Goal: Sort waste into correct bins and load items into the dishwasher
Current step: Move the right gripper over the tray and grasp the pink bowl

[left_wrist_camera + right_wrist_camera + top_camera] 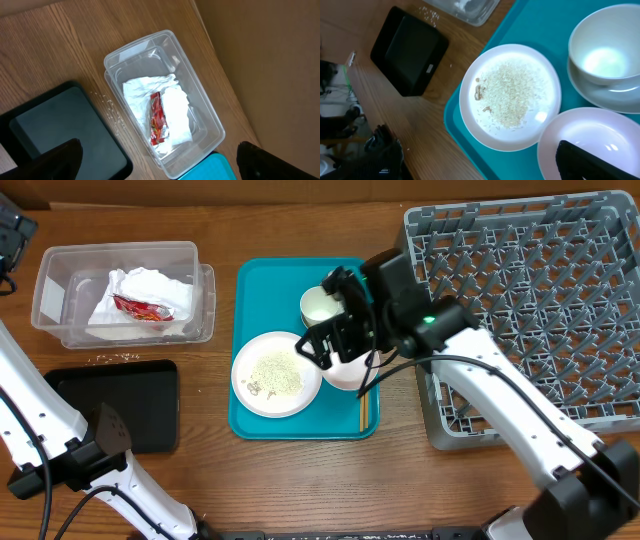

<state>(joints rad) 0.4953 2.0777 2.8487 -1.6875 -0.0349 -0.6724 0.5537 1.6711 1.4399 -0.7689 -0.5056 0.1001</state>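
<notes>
The pink-white bowl (pixel 592 131) is empty and the plate (pixel 272 376) has rice on it. My right gripper should turn next and go down to the bowl's rim beside the plate.
The round plate (pixel 272 376) lies on a teal serving tray (pixel 250 290) and holds the rice bits (pixel 509 95). Next to it are the pink-white bowl (pixel 592 131) and the white cup (pixel 606 47), which sits in a pale grey dish (pixel 620 99). Chopsticks (pixel 363 412) lie at the tray's right edge. My right gripper (pixel 325 345) hangs open over the tray (pixel 482 160), one finger above the pink bowl. The clear tub (pixel 205 107) holds the white napkin (pixel 175 107) and red wrapper (pixel 157 117). My left gripper (pixel 159 162) is open and empty above the tub and black tray (pixel 60 127).
The grey dish rack (pixel 530 300) stands at the right, with a gap to the teal tray's side. A few rice bits (pixel 111 107) lie on the wood between tub and black tray. My right arm crosses the rack's front left corner.
</notes>
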